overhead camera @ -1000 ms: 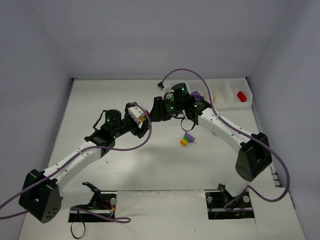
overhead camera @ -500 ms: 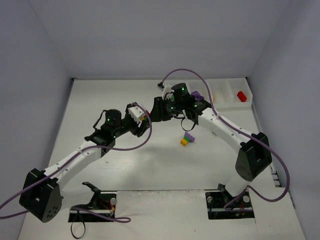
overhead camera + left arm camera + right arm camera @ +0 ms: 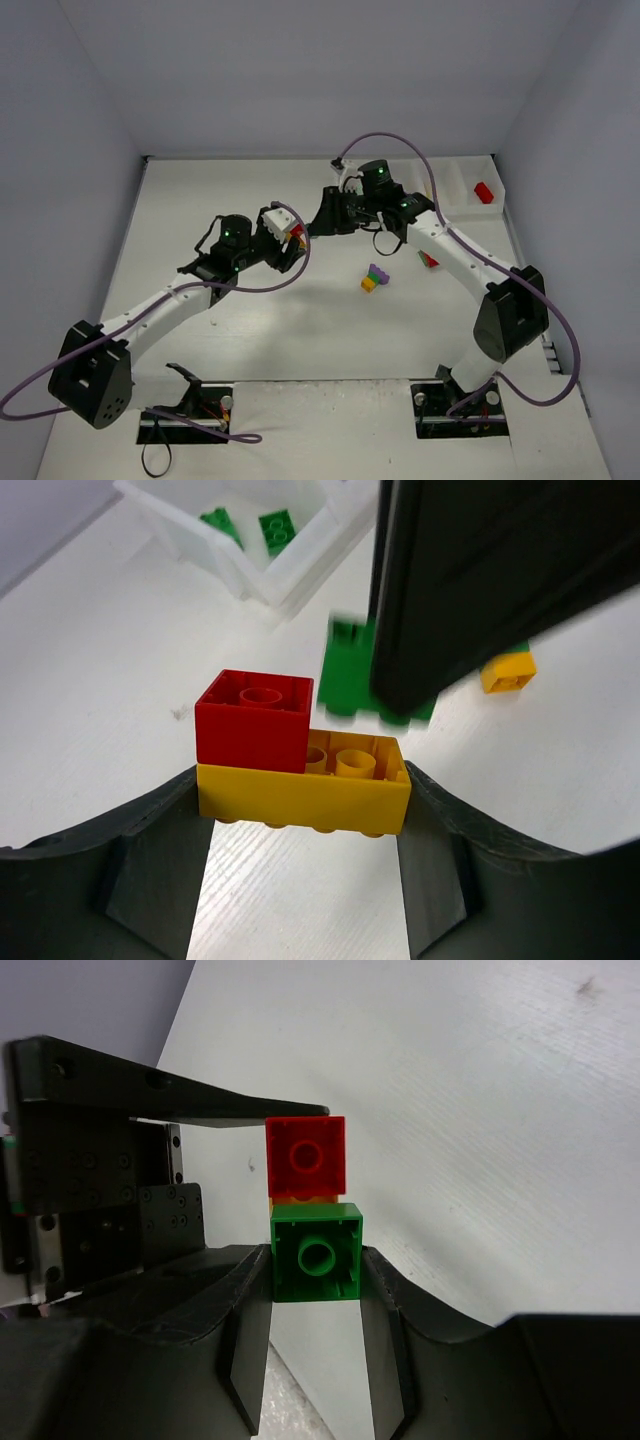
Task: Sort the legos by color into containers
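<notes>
My right gripper holds a green brick, so next it will move outward, away from the left gripper, and turn down over the section of the tray with green bricks to let go.
My left gripper [image 3: 293, 237] is shut on a yellow brick [image 3: 303, 798] with a red brick [image 3: 253, 720] stacked on it, held above the table. My right gripper [image 3: 322, 215] faces it, shut on a green brick [image 3: 317, 1252] that has come off that clump, with a gap between them. In the left wrist view the green brick [image 3: 345, 675] is blurred and half hidden behind a black right finger [image 3: 470, 580]. The white tray [image 3: 462, 212] stands at the far right with a red brick [image 3: 483, 192] in its end compartment.
A purple, green and yellow clump [image 3: 375, 278] lies mid-table. A small red and green piece [image 3: 428, 260] lies by the right forearm. The left wrist view shows green bricks [image 3: 278, 528] inside a tray compartment [image 3: 290, 580] and the yellow end of the purple, green and yellow clump [image 3: 508, 670].
Both grippers have shifted slightly right, the right one further, pulling the green brick off the clump. The right arm has swung toward the tray, uncovering the red and green piece.
</notes>
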